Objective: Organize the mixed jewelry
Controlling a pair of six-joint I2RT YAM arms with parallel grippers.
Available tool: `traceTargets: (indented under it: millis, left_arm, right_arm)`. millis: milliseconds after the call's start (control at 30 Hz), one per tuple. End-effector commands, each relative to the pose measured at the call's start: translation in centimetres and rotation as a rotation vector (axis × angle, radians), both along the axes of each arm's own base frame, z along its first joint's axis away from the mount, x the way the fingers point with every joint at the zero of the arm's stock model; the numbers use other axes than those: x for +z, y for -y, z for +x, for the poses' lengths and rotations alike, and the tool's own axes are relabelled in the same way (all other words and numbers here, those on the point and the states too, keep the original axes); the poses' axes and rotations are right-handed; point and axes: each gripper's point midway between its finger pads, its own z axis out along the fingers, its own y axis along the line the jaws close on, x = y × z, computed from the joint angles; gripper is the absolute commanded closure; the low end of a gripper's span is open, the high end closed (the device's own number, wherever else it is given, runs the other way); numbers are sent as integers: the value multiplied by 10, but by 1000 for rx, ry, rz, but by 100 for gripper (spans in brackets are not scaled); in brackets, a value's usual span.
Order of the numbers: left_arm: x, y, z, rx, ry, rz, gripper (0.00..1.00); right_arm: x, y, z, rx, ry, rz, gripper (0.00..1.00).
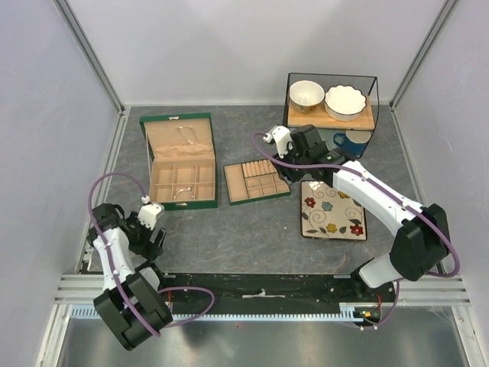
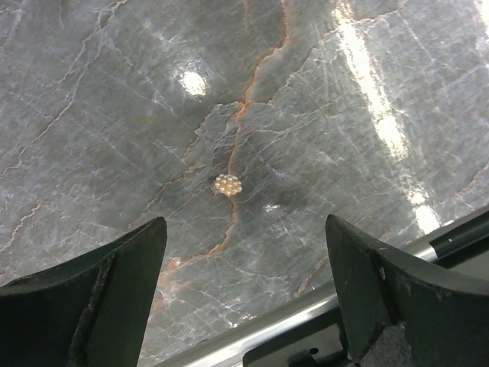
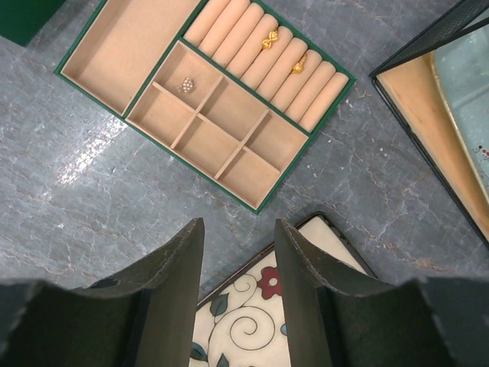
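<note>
My left gripper needs to move outward until its open fingers are on either side of the pearl-cluster piece (image 2: 228, 184) and then close, because the piece lies outward, just beyond its fingers.
In the left wrist view a tiny pearl-cluster piece (image 2: 228, 184) lies on the marble table, ahead of my left gripper (image 2: 244, 256), which is open wide and empty above the table's near edge. My right gripper (image 3: 238, 233) is open and empty, hovering over the edge of a floral dish (image 3: 252, 306), just short of the tan compartment tray (image 3: 114, 46). Two gold earrings (image 3: 269, 42) (image 3: 298, 65) sit on the tray's ring rolls and a small sparkly piece (image 3: 186, 84) lies in one compartment. A silver bangle (image 1: 182, 194) lies in the green jewelry box (image 1: 177, 118).
A black wire shelf (image 1: 370, 84) with two bowls stands at the back right, a blue mug (image 1: 350, 141) under it. The floral dish (image 1: 332, 209) lies right of the tray (image 1: 256, 182). The metal table edge (image 2: 321, 313) runs just under my left gripper (image 1: 149, 229).
</note>
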Motion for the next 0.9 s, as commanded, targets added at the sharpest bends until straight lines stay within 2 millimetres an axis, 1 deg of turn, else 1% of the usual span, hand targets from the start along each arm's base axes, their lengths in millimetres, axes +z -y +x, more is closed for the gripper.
traceTargets:
  millis: [0, 33, 300, 500, 600, 633, 700, 867]
  left_arm:
    - [0, -15, 18, 43, 76, 62, 9]
    - [1, -17, 23, 45, 94, 71, 9]
    - [3, -22, 30, 62, 97, 74, 14]
    - [1, -18, 29, 44, 98, 71, 16]
    - [-3, -15, 28, 30, 88, 67, 17]
    - [-3, -16, 30, 31, 95, 73, 18]
    - [-7, -14, 28, 27, 85, 75, 19]
    - [-8, -17, 29, 30, 83, 90, 21]
  right_arm:
    - [8, -6, -2, 31, 22, 37, 50]
    - [7, -6, -2, 31, 20, 38, 50]
    - [5, -7, -2, 32, 15, 42, 51]
    - [3, -8, 0, 28, 8, 40, 51]
    - [1, -8, 0, 28, 3, 41, 52]
    - [1, -8, 0, 28, 2, 39, 52]
    - [0, -8, 0, 29, 0, 39, 52]
    - [-1, -7, 0, 25, -1, 37, 52]
